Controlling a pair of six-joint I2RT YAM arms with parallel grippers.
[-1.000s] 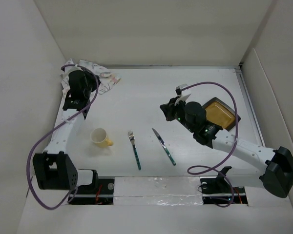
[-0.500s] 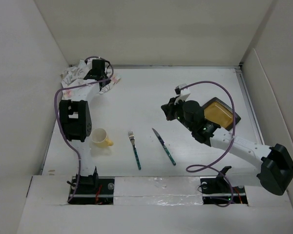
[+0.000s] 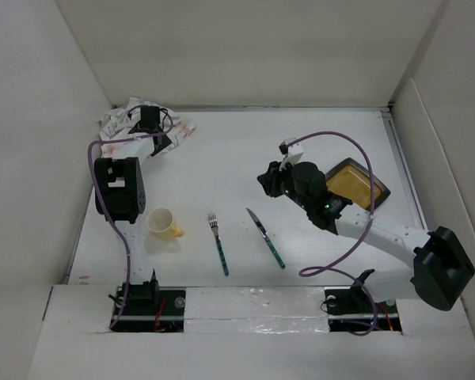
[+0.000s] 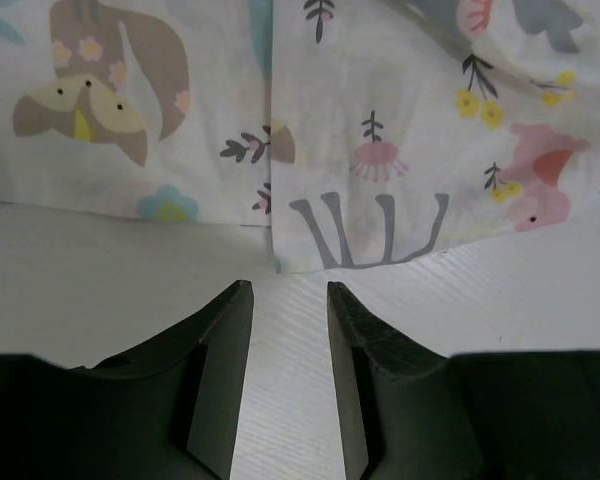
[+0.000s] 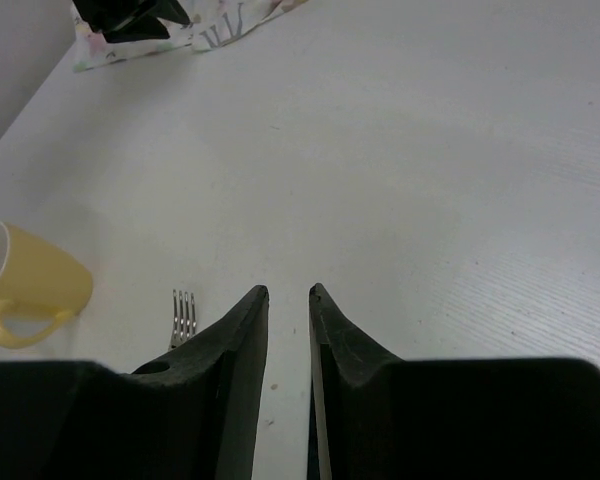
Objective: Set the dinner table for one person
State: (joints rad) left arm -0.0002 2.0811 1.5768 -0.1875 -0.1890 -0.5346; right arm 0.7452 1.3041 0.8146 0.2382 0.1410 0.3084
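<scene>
I will lower my left gripper next onto the placemat's near corner (image 4: pixel 285 261) beside the printed grey legs, because that corner sticks out just ahead of its open fingers.
The dinner table (image 3: pixel 237 146) is a white tabletop. A crumpled animal-print placemat (image 3: pixel 178 131) lies in its far left corner. My left gripper (image 3: pixel 152 131) hovers at the placemat's near edge. In the left wrist view this gripper (image 4: pixel 288 290) is open and empty, with the cloth (image 4: pixel 380 120) just past its tips. My right gripper (image 3: pixel 267 180) hangs over mid-table. In the right wrist view it (image 5: pixel 287 292) is narrowly open with part of the knife on the table showing between its fingers. A yellow mug (image 3: pixel 163 224), a fork (image 3: pixel 219 243) and a knife (image 3: pixel 266 237) lie near the front.
A yellow square plate on a dark base (image 3: pixel 356 184) sits at the right, behind the right arm. Pale upright panels wall in the table on the left, back and right. The right wrist view shows the mug (image 5: pixel 30 280) and fork tines (image 5: pixel 183 315) to the left.
My left arm has swung down and reached toward the far corner, bringing its gripper to the placemat's edge. Both grippers have opened. My right gripper has shifted slightly left.
</scene>
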